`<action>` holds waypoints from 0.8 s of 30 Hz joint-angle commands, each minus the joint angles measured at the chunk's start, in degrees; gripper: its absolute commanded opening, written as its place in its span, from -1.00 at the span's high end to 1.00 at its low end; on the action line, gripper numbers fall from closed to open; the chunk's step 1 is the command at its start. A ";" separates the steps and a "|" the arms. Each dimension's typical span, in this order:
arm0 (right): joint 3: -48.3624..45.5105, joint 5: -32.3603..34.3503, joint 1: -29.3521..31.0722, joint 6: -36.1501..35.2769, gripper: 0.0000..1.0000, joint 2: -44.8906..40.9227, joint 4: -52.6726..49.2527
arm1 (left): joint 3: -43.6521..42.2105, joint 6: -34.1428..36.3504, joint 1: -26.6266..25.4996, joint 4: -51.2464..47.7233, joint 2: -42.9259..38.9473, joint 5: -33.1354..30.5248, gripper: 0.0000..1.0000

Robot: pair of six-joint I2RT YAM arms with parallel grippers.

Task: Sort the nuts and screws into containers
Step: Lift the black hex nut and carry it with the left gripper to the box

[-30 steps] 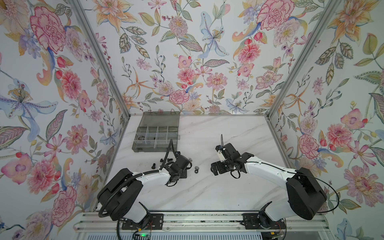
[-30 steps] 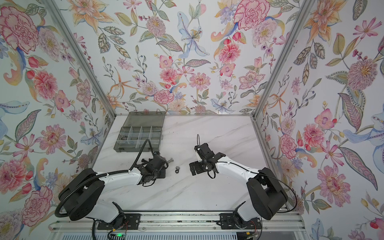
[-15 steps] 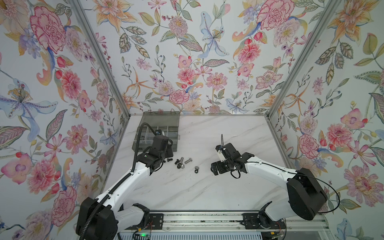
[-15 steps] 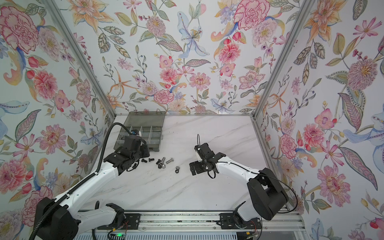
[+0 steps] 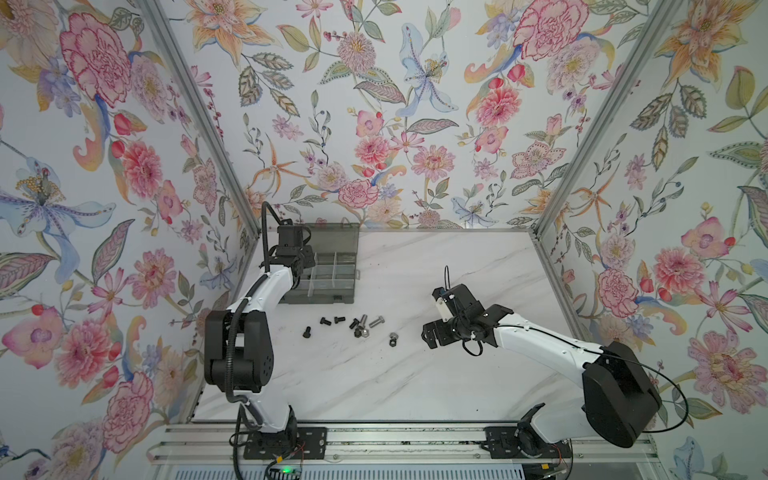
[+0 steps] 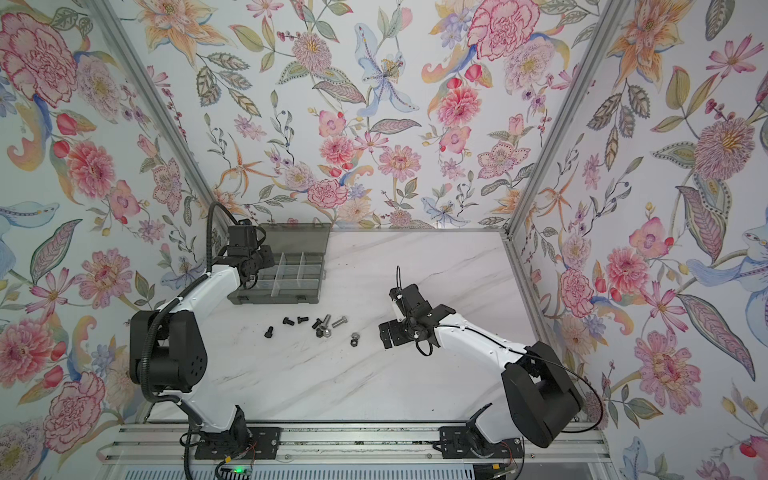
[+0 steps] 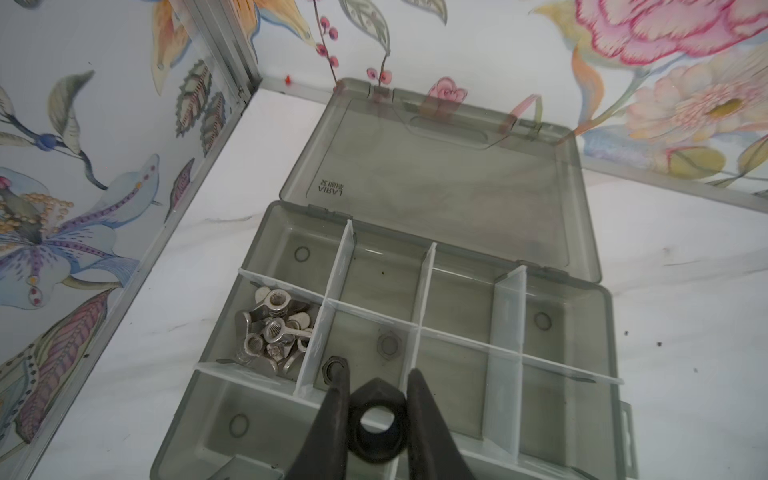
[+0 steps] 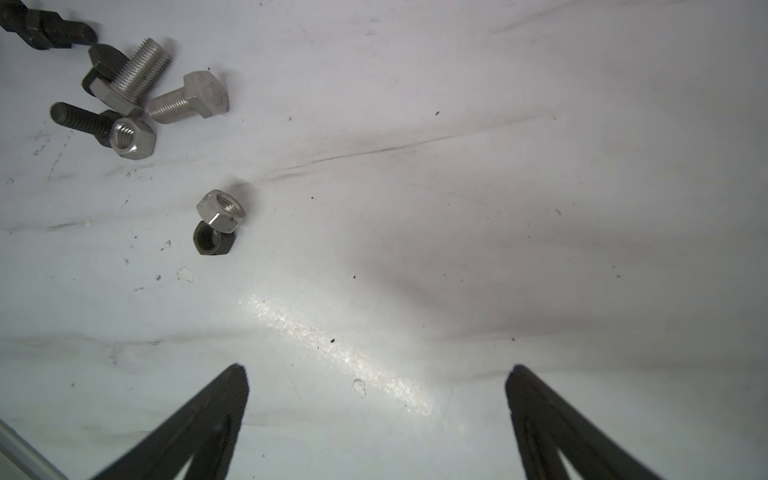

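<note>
My left gripper moves down toward the cell beside the wing nuts, below it, next. It then releases the black hex nut [image 7: 376, 424] where one like it already sits.
My left gripper [image 7: 376, 399] is shut on a black hex nut [image 7: 376, 424] and hangs over the near cells of the smoky-grey box of containers [image 7: 457, 299], which lies open at the back left [image 5: 316, 298]. One cell holds silver wing nuts [image 7: 274, 332]. The cell beside it holds one flat hex nut [image 7: 388, 345]. Loose screws, black [image 5: 326, 321] and silver [image 5: 376, 321], lie in front of the box. A silver nut [image 8: 220, 212] leans on a black nut [image 8: 212, 241] near them. My right gripper [image 8: 376, 374] stands open just right of that pair [image 5: 432, 334], with nothing between its fingers.
The box's lid [image 7: 436, 174] lies flat against the back wall. The flowered left wall [image 7: 104, 187] runs close beside the box. A silver nut [image 8: 133, 139] sits among the bolts. White marble tabletop [image 5: 374, 382] stretches toward the front rail.
My left arm has swung from the pile of screws back and left to above the box, with the black nut in its jaws. The right arm has not moved.
</note>
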 commanded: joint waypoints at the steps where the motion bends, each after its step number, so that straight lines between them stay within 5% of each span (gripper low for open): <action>1: 0.91 1.15 -0.29 -0.18 -0.98 -2.04 -1.73 | 3.08 2.15 1.55 0.65 3.86 2.63 1.00; 17: 0.81 1.23 -0.36 -0.20 -0.98 -1.76 -2.20 | 2.79 2.15 3.27 2.38 10.99 5.07 0.98; 24: 0.65 1.07 -0.31 -0.06 -0.98 -1.66 -2.18 | 2.63 2.07 3.47 2.31 11.09 4.62 0.35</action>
